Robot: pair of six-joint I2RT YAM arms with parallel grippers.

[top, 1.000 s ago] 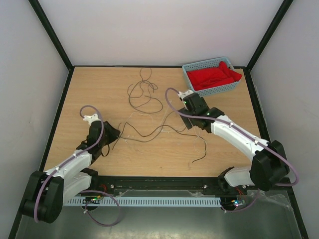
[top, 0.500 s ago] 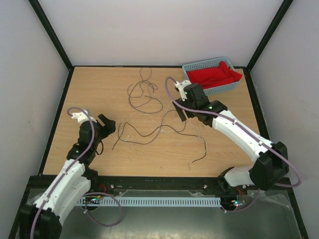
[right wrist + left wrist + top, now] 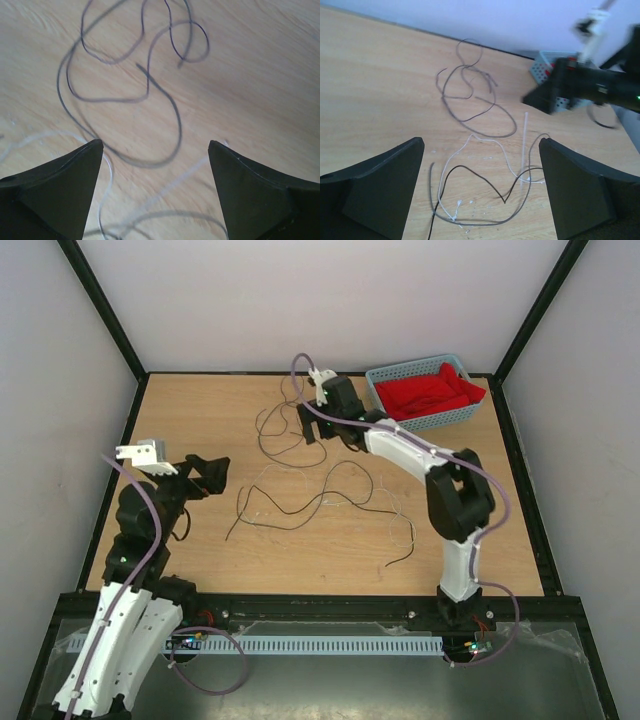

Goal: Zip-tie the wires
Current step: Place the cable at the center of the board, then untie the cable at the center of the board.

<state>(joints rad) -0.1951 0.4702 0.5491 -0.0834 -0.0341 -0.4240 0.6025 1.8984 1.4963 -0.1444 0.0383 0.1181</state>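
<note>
My right gripper needs to move down and to the left in the top view next, onto the crossing parts of the looped heap of wires, because they are below it and toward that side.
Thin dark wires lie loose on the wooden table: a looped bunch at the far centre and longer strands across the middle. The zip tie, a straight pale strip, lies flat among the middle strands, also seen blurred as the zip tie under the right wrist. My left gripper hangs open above the table's left side, left of the strands, nothing between its fingers. My right gripper is open and empty above the looped bunch.
A blue basket holding a red cloth stands at the far right corner. A thin whitish strand curls among the dark wires. Black frame posts and pale walls close in the table.
My left gripper has opened wide and risen. My right arm has swung from the table's middle to the far centre, over the looped bunch.
</note>
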